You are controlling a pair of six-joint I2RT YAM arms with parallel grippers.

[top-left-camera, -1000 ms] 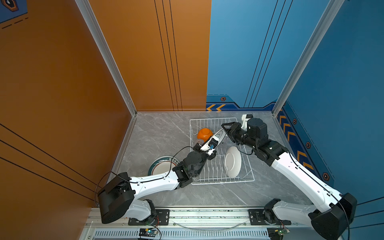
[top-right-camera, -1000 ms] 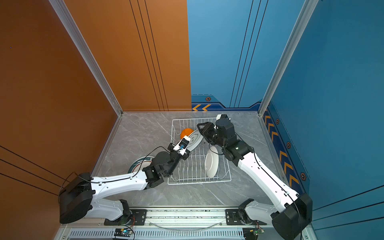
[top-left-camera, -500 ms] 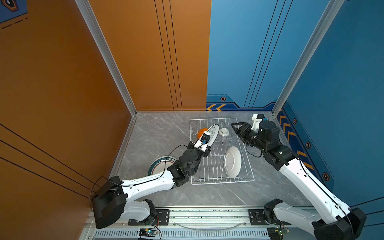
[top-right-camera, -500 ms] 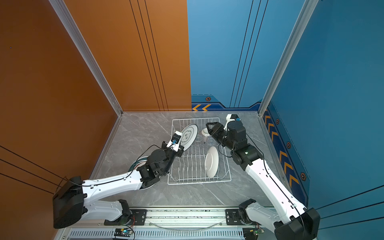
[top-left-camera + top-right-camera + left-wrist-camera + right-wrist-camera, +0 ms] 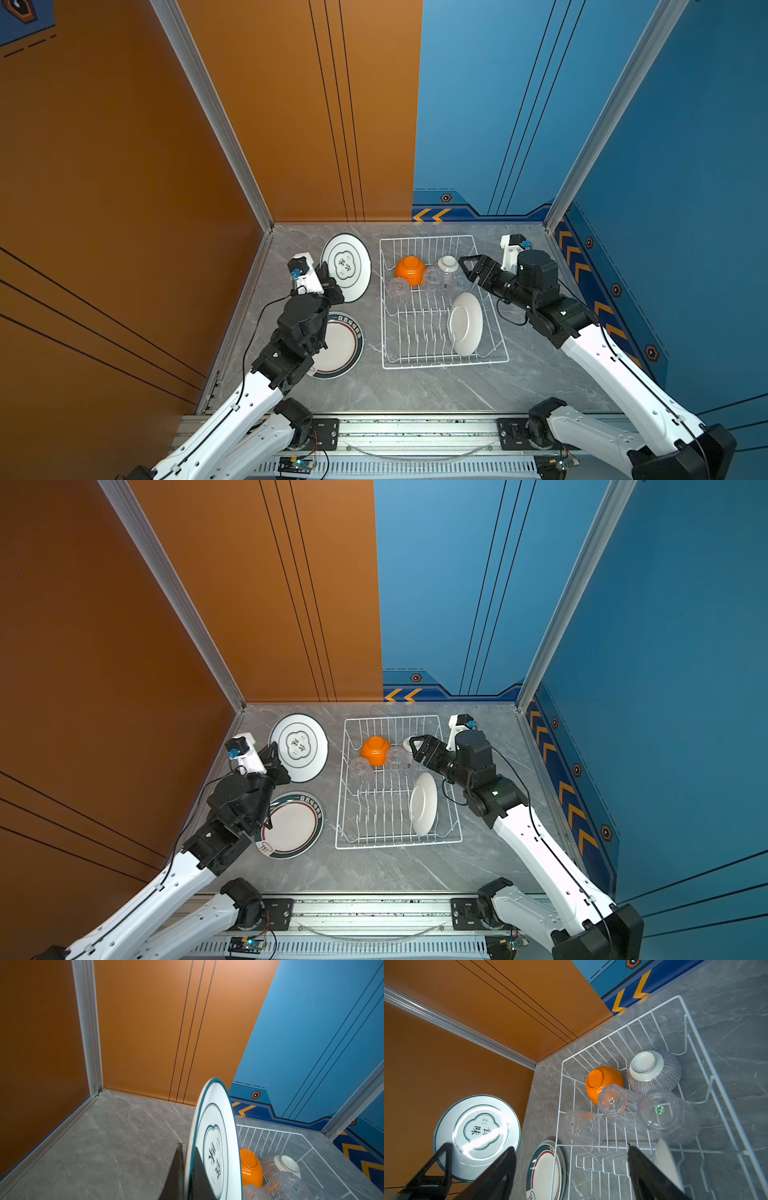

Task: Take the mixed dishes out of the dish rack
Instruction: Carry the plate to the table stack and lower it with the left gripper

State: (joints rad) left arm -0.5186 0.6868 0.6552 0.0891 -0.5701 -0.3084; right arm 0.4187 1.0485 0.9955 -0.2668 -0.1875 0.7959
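The flat stack of plates is below my left gripper and back from it. My left gripper should next move back, tilt downward, lower the plate onto the stack and then let go of it.
My left gripper (image 5: 328, 283) (image 5: 188, 1159) is shut on the rim of a white plate with a teal rim (image 5: 347, 266) (image 5: 216, 1136), holding it on edge over the table left of the dish rack (image 5: 444, 366). My right gripper (image 5: 467, 270) (image 5: 571, 1147) hangs open and empty above the rack's far right side. In the rack's far end lie an upturned orange bowl (image 5: 410, 270) (image 5: 602, 1080), a white ribbed bowl (image 5: 654, 1072) and three clear glass cups (image 5: 612, 1101). A plain white plate (image 5: 465, 324) stands upright among the prongs.
A stack of plates with a teal and red rim (image 5: 343, 345) (image 5: 291, 825) lies flat on the grey table, just under my left arm. The orange wall (image 5: 166, 208) is close on the left and the blue wall (image 5: 665, 208) on the right.
The left arm has carried the teal-rimmed plate from over the rack to the left of it. The right gripper has let go of that plate, opened wide and drawn back to the right.
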